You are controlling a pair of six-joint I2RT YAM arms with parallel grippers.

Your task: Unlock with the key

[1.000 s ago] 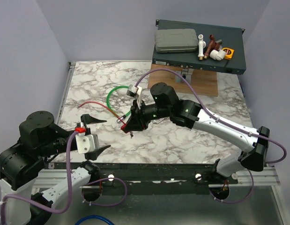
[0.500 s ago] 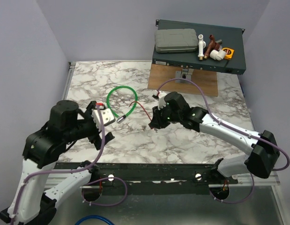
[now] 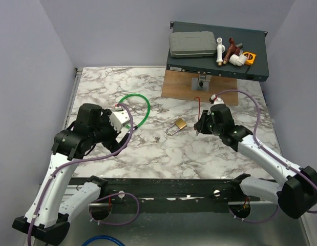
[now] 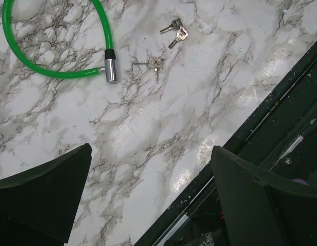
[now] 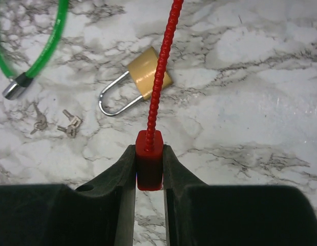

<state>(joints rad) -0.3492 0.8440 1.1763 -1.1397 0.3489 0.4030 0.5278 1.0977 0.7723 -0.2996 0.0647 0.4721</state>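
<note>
The right gripper moves down onto the bare marble beside the brass padlock next to release the small red cable lock (image 5: 149, 166), since that clear spot lies below the gripper.
My right gripper (image 5: 149, 151) is shut on a small red block (image 5: 149, 166) at the end of a red ribbed cord (image 5: 161, 72). No metal blade shows on the block. In the top view the gripper (image 3: 199, 125) hovers just right of the brass padlock (image 3: 179, 124), and the cord (image 3: 197, 105) rises behind it. The padlock (image 5: 148, 77) lies flat with its shackle closed. Small silver keys (image 5: 71, 125) lie loose on the marble and show in the left wrist view (image 4: 173, 31). My left gripper (image 4: 150, 148) is open and empty, well above the table near the green cable.
The green cable loop (image 3: 148, 107) lies left of centre, its metal end (image 4: 111, 70) near the keys. A dark shelf unit (image 3: 217, 66) with a grey case and pipe fittings stands at back right on a wooden board (image 3: 219, 89). The black front rail (image 4: 260, 128) runs along the front edge of the table.
My right gripper has pulled back to the right with the red cord, uncovering the padlock. My left arm has swung in from the left edge to beside the green cable.
</note>
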